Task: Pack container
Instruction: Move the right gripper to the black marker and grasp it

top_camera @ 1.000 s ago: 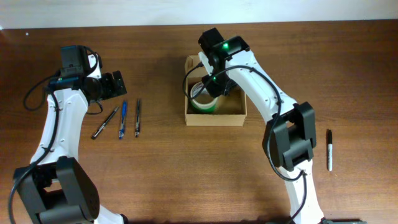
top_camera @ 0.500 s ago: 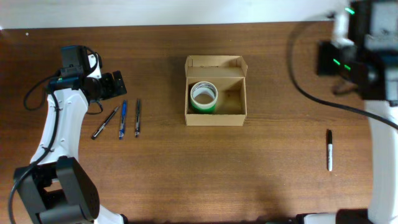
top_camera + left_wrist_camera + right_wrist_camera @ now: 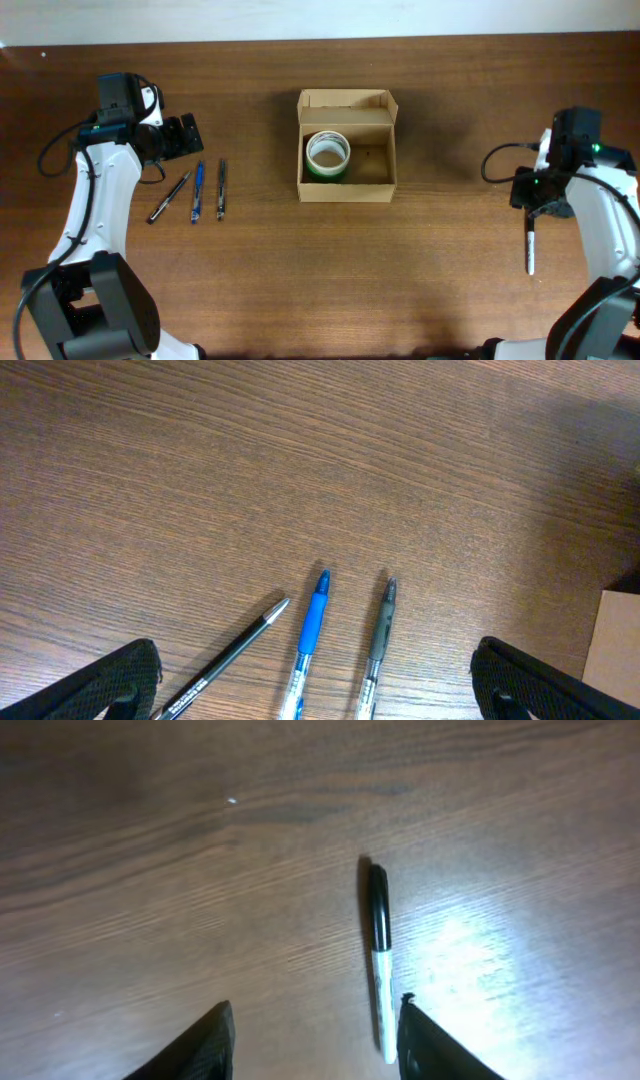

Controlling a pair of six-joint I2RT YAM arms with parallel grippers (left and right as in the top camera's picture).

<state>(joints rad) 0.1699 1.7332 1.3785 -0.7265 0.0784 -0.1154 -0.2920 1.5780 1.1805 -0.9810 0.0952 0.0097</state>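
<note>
I need to lower my right gripper and shift it to the right in the wrist view, onto the marker where black meets white [image 3: 530, 233] [image 3: 382, 951], because the marker lies near one gripper finger.
The container [image 3: 346, 185], a tan cardboard box with its flap lid open toward the back, stands at the table's middle with a green tape roll [image 3: 327, 155] in its left half. My left gripper [image 3: 186, 137] is open and empty above three pens: a black one [image 3: 225, 660], a blue one [image 3: 308, 640] and a grey one [image 3: 378, 640]. My right gripper [image 3: 534, 205] is open and empty just over the cap end of a black-and-white marker [image 3: 529, 245], which lies between the fingers in the right wrist view [image 3: 380, 955].
The three pens [image 3: 195, 190] lie side by side left of the box. A corner of the box shows at the right edge of the left wrist view [image 3: 615, 650]. The table's back edge runs along the top.
My right arm has left the box, where it hung over the tape roll, swung out to the right and come down over the marker. The left arm has not moved.
</note>
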